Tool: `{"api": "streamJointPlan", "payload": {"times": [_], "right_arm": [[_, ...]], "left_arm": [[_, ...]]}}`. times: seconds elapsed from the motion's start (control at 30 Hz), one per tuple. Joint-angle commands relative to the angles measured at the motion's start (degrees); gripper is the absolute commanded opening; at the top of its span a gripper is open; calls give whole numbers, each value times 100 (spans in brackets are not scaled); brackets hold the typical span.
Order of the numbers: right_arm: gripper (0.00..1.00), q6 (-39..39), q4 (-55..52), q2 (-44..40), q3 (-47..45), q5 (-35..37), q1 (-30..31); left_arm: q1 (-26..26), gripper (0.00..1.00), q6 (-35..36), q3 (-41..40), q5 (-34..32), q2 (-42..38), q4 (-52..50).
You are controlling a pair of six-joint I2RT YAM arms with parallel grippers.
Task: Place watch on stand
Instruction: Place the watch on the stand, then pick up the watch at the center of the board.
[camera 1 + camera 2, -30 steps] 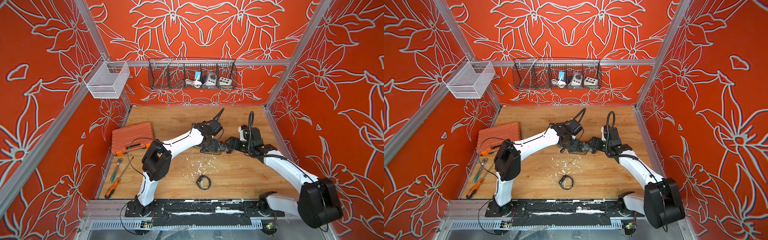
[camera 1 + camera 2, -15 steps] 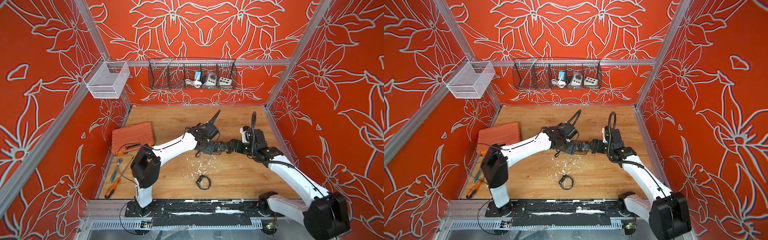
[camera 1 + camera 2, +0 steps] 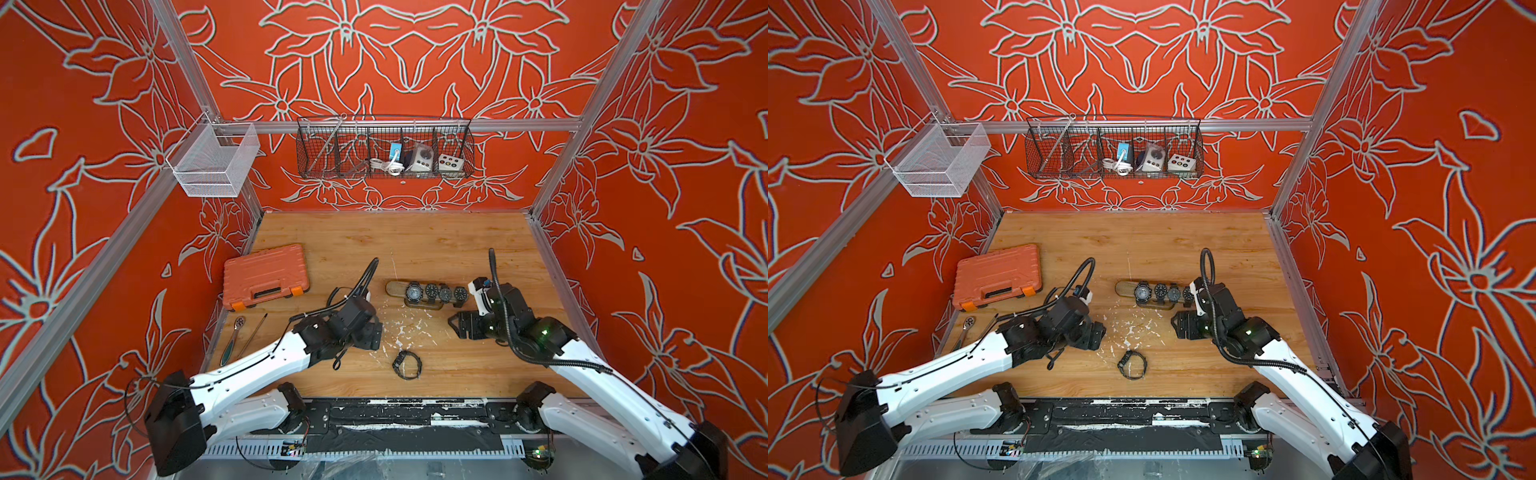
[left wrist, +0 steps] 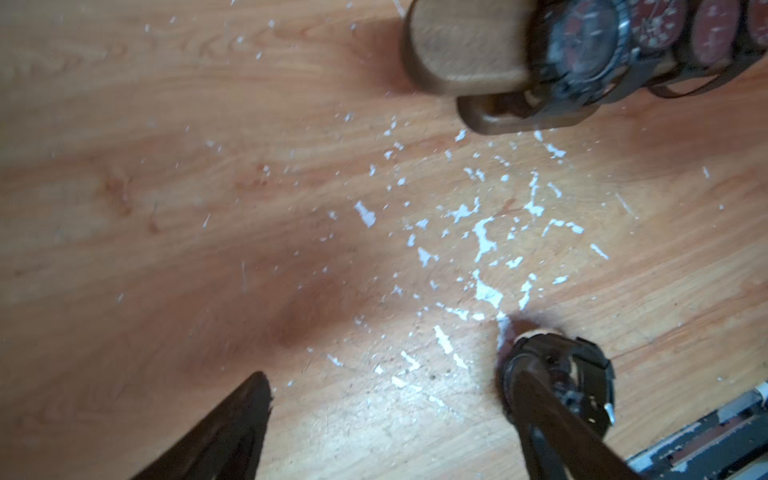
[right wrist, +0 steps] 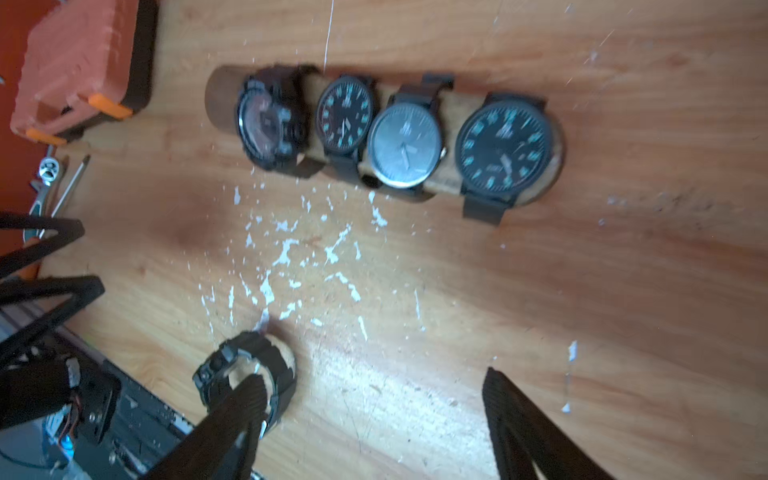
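The right gripper moves back and down onto the strap opposite the loose black watch's case next, since that watch lies below it and nearer my base.
The stand [image 3: 395, 288] [image 3: 1124, 287] is a brown wooden bar at mid-table, and several dark watches [image 3: 436, 292] are strapped round it. Its bare rounded end [image 4: 465, 45] and the watch dials [image 5: 405, 145] show in the wrist views. One loose black watch [image 3: 406, 365] [image 3: 1132, 365] lies flat nearer the front edge. My left gripper [image 3: 377, 336] [image 4: 395, 386] hovers open to the left of that watch, with one finger in front of the watch [image 4: 582, 357]. My right gripper [image 3: 455, 327] [image 5: 370, 386] is open to the right, just in front of the stand, holding nothing.
An orange tool case [image 3: 266, 274] lies at the left. A ratchet [image 3: 232, 336] and a screwdriver [image 3: 253, 332] lie by the left wall. White chipped patches [image 3: 401, 332] mark the wood between the grippers. A wire basket [image 3: 384, 149] and a white mesh basket [image 3: 212, 160] hang on the walls.
Both grippers have drawn back from the stand toward the front of the table, uncovering the row of watches. The left jaws have opened wider.
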Motion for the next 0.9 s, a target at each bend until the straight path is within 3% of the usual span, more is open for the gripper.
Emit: {"api": "streamJointPlan", "payload": {"times": [0.0,0.2,0.43,0.73,0.87], "right_arm": [[83,526,-270,-76,-260,233,444],[81,1100,-54,335,-317,532,1261],[76,1568,607,1427,-65,646,2041],[55,1710,634,2519,365,675,2636],[51,1814,691,2822,445,714,2774]], "left_arm": [[313,90,-209,-373,10,-542,411],[796,90,-292,-952,252,-1171,882],[882,92,-468,-1343,295,-1640,1052],[882,92,-836,-1904,722,-2158,1242],[882,92,-836,-1977,815,-2280,1129]]}}
